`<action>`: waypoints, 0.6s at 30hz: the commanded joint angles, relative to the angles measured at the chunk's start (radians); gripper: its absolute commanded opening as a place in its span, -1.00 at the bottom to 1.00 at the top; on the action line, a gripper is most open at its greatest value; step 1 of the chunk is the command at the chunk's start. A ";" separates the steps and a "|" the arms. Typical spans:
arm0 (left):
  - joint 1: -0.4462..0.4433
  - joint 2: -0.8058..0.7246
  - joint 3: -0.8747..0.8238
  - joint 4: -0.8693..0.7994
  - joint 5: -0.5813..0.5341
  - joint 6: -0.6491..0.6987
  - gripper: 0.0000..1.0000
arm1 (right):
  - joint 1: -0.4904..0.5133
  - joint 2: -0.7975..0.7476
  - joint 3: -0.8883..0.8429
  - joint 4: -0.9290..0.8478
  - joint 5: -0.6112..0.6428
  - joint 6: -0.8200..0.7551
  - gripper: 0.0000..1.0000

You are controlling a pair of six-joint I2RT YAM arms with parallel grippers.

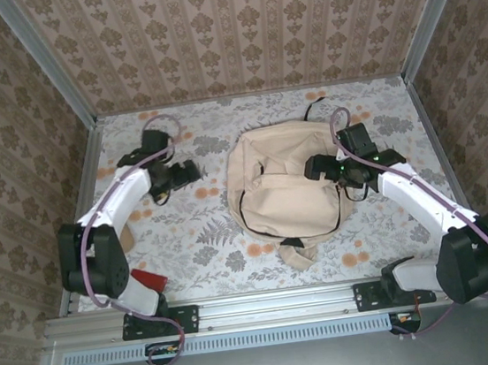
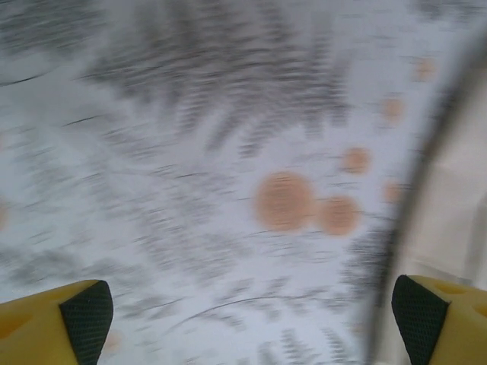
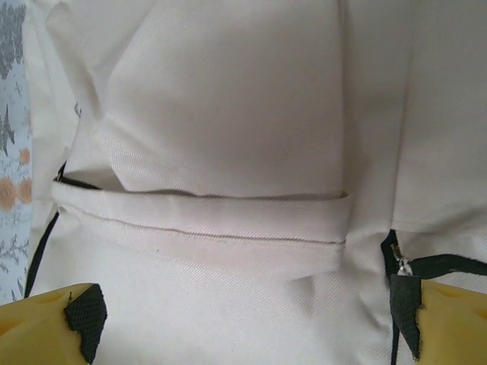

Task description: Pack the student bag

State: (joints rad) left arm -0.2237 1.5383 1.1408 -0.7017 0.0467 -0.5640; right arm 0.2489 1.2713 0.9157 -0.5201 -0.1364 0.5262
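Observation:
Only bare cloth lies between the fingers of my left gripper. It moves back and away from the bag [image 1: 280, 187] next, then down onto the brown item by its arm.
The student bag [image 1: 280, 187] is a large cream fabric backpack lying flat mid-table, with dark zipper lines and a black loop at its far end. My right gripper [image 1: 315, 169] hovers over the bag's right side and stands open. In the right wrist view its fingertips [image 3: 85, 319] are wide apart above cream fabric, a folded pocket flap [image 3: 205, 220] and a zipper pull [image 3: 401, 266]. My left gripper [image 1: 191, 173] is open over the bare cloth left of the bag. In the blurred left wrist view the bag's edge [image 2: 456, 190] lies at the right, and nothing sits between the pads [image 2: 85, 319].
A floral tablecloth [image 1: 188, 234] covers the table. A small red object [image 1: 144, 277] lies by the left arm's base. Patterned walls and metal posts enclose the table on three sides.

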 commanded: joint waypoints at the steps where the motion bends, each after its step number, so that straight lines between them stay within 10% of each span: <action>1: 0.120 -0.084 -0.085 -0.094 -0.075 0.020 0.99 | 0.033 -0.007 0.033 -0.044 0.031 -0.013 0.99; 10: 0.464 -0.193 -0.202 -0.111 -0.138 -0.009 1.00 | 0.096 0.006 0.050 -0.033 0.040 0.026 0.99; 18: 0.569 -0.105 -0.255 0.033 -0.080 -0.014 1.00 | 0.129 0.048 0.096 -0.055 0.034 0.032 0.99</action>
State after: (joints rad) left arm 0.3248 1.3972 0.9066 -0.7235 -0.0635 -0.5678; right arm 0.3653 1.3071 0.9691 -0.5358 -0.1165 0.5495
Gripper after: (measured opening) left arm 0.992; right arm 0.995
